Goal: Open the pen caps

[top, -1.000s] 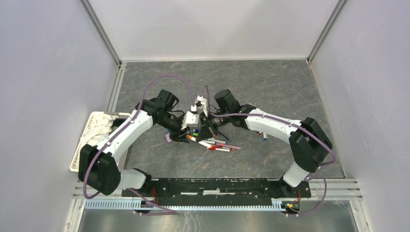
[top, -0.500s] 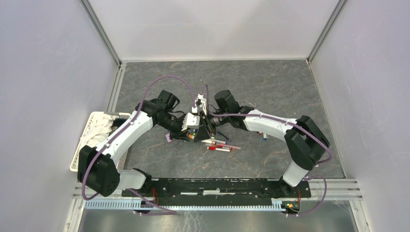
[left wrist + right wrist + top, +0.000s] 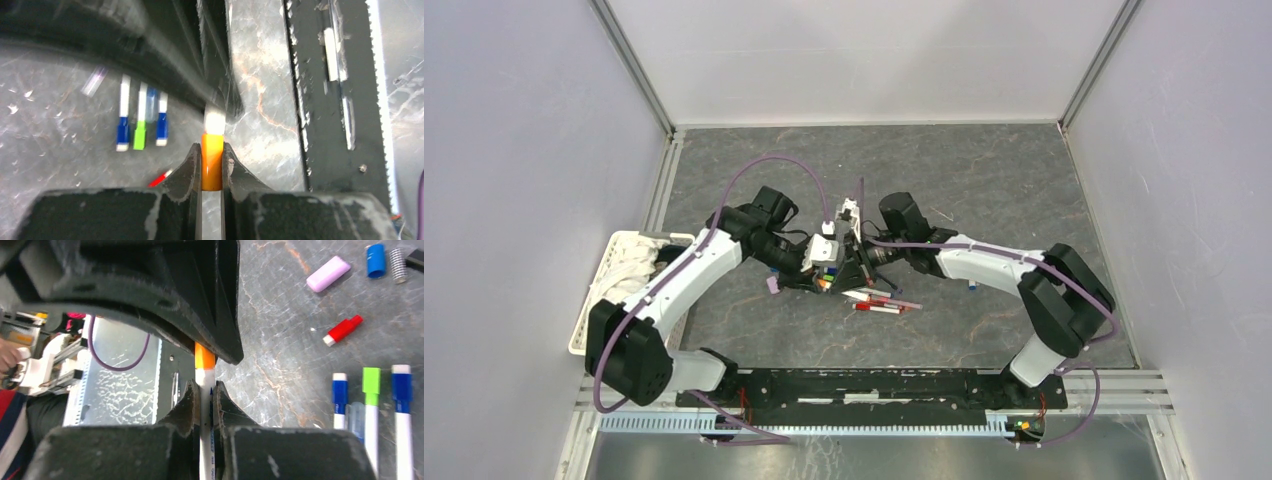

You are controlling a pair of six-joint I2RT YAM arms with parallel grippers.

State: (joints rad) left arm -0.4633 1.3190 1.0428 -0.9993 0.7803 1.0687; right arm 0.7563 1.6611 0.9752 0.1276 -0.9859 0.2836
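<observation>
I am holding the orange cap with my left gripper. Next, I will pull the pen's body to the right in the top view with my right gripper, tilting down toward the table (image 3: 902, 320).
Both grippers meet over the middle of the table on one pen. My left gripper (image 3: 212, 150) is shut on its orange pen cap (image 3: 212, 167). My right gripper (image 3: 205, 387) is shut on the pen's white barrel (image 3: 205, 410), just behind the cap (image 3: 204, 356). The cap sits on the barrel, and the pen hangs clear of the table. From above, the left gripper (image 3: 817, 272) and right gripper (image 3: 854, 268) stand tip to tip. Several more pens (image 3: 879, 300) lie below them, among them two blue-capped (image 3: 340, 400) and a green-capped one (image 3: 371, 405).
Loose caps lie on the table: lilac (image 3: 328, 273), blue (image 3: 376, 253) and red (image 3: 343, 330), with a small spring (image 3: 398, 265) beside them. A white basket (image 3: 619, 265) stands at the left edge. The black base rail (image 3: 874, 385) runs along the near edge.
My left gripper has shut on the orange cap. My right gripper stayed shut on the barrel. Both wrists shifted slightly.
</observation>
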